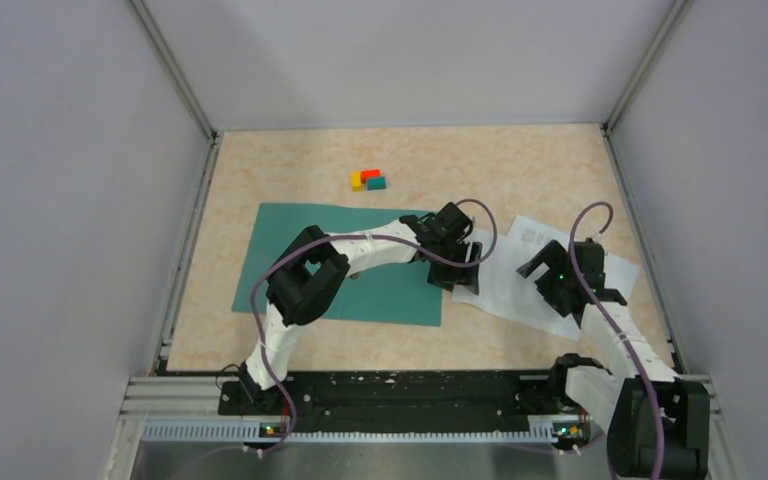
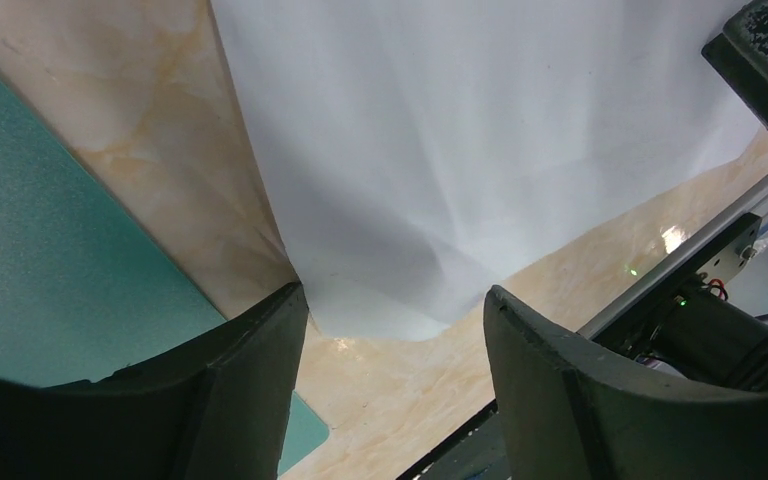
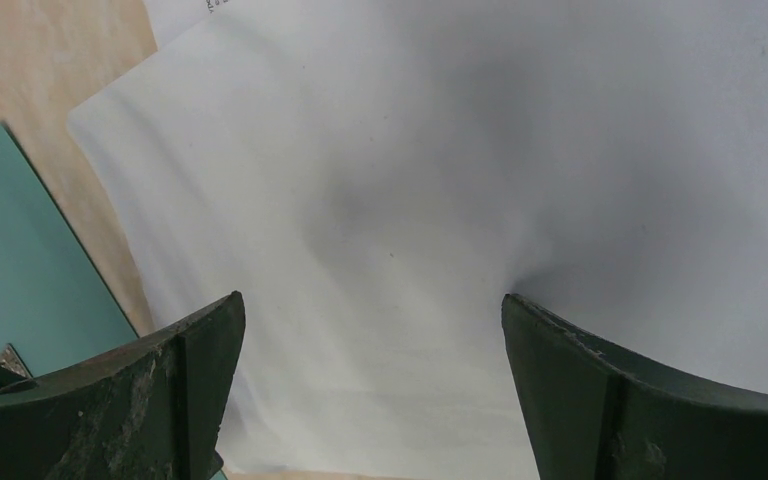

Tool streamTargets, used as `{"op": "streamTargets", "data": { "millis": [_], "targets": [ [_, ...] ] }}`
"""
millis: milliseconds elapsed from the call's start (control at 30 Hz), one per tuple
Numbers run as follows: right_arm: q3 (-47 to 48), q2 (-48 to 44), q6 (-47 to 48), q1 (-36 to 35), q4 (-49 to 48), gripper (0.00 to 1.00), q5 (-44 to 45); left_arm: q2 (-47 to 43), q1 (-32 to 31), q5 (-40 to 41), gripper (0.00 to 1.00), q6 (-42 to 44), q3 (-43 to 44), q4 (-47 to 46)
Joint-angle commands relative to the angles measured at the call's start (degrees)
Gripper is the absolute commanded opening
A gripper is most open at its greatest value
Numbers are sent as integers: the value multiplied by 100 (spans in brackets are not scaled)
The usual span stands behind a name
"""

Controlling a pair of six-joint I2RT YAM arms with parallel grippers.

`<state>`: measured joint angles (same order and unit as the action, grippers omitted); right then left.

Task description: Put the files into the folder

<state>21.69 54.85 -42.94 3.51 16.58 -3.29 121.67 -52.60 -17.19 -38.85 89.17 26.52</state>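
I should keep my left gripper low next and close its fingers on the white sheet's corner beside the folder, because that corner is already between the open fingers.
The teal-green folder [image 1: 360,285] lies flat on the table's left half; it also shows in the left wrist view [image 2: 50,260] and the right wrist view [image 3: 20,260]. The white files [image 1: 505,285] lie overlapping to its right, and the far sheet carries small print [image 1: 530,232]. My left gripper [image 1: 466,268] is open and low at the sheets' left edge, with a paper corner [image 2: 390,300] between its fingers. My right gripper [image 1: 550,272] is open right over the sheets [image 3: 380,230], its fingers spread wide, and I cannot tell if they touch the paper.
Small yellow, red and teal blocks [image 1: 368,180] sit together behind the folder. Grey walls enclose the table on three sides. A black and metal rail [image 1: 400,400] runs along the near edge, also seen in the left wrist view [image 2: 700,270].
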Motion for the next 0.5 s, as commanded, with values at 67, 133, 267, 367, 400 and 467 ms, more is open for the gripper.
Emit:
{"op": "streamTargets", "data": {
  "millis": [67,133,267,367,400,467],
  "targets": [
    [-180,224,-177,-224,21,99,24,100,-2,-153,66,-132,211,-65],
    [-176,220,-178,-244,17,99,42,34,39,-115,63,-213,219,-74],
    [-216,225,-179,-248,-9,99,3,-175,170,-234,61,-445,59,-347],
    [-244,231,-184,-252,-33,99,-22,-190,228,-303,59,-507,62,-492],
    [-251,223,-179,-258,-32,99,-29,-162,232,-296,58,-501,121,-479],
    [-242,198,-179,-257,-19,99,-44,-82,233,-241,56,-486,232,-404]
  ]
}}
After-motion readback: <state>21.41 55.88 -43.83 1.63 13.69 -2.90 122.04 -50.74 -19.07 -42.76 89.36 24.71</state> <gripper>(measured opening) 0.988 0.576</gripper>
